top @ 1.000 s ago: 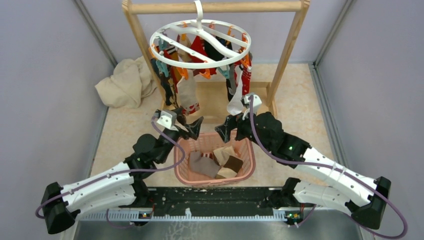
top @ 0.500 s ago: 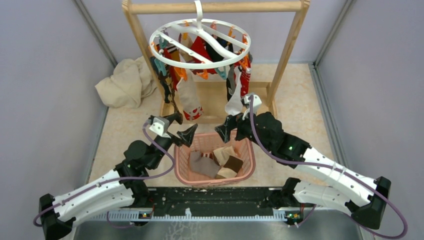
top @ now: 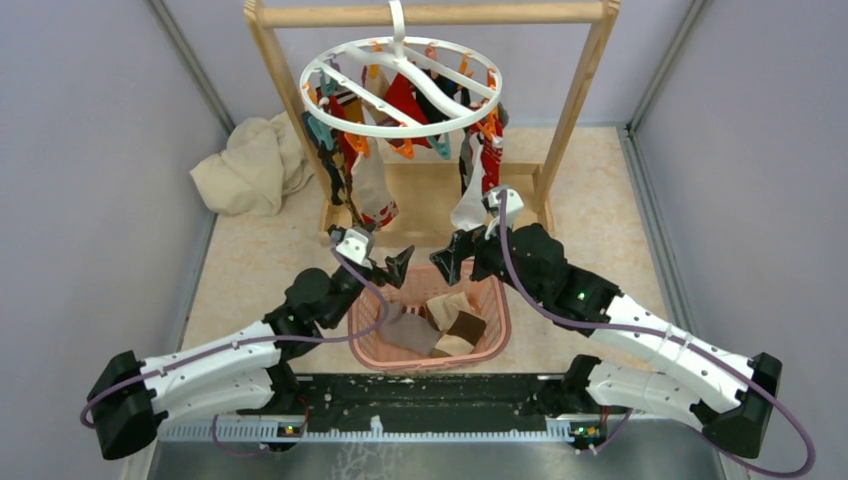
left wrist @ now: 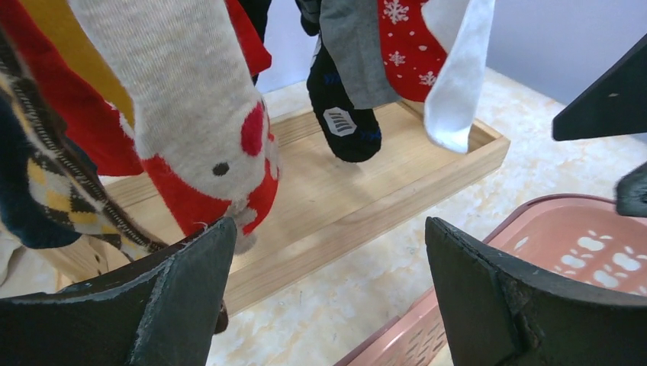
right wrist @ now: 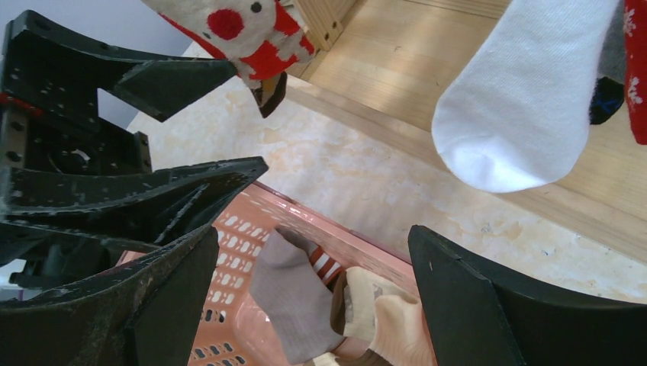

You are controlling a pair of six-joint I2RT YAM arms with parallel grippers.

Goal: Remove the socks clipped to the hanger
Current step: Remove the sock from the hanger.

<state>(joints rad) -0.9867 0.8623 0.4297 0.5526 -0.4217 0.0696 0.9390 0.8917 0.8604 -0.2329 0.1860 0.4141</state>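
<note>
My left gripper will next move up and to the left in the top view and close on the grey and red sock above its face (top: 372,192) (left wrist: 200,110), because the sock's toe is hanging by one gripper finger.
The white round hanger (top: 400,92) hangs by its hook from the wooden rail, with several socks clipped under it. A grey and red sock with a face (left wrist: 206,130) hangs lowest at the left; a white sock (right wrist: 519,130) hangs at the right. My left gripper (top: 385,262) is open and empty just below the grey and red sock, at the basket's far left corner; in the left wrist view (left wrist: 328,259) its left finger sits right under that sock's toe. My right gripper (top: 458,255) is open and empty below the white sock, over the basket's far edge.
A pink slotted basket (top: 495,330) holds several loose socks between the arms. The wooden rail frame (top: 575,110) stands on a wooden tray base (left wrist: 366,198). A beige cloth heap (top: 250,165) lies at the back left. Grey walls close in both sides.
My left arm moved its open gripper to the right, staying under the grey and red sock. The hanger turned slightly. The right arm stayed still.
</note>
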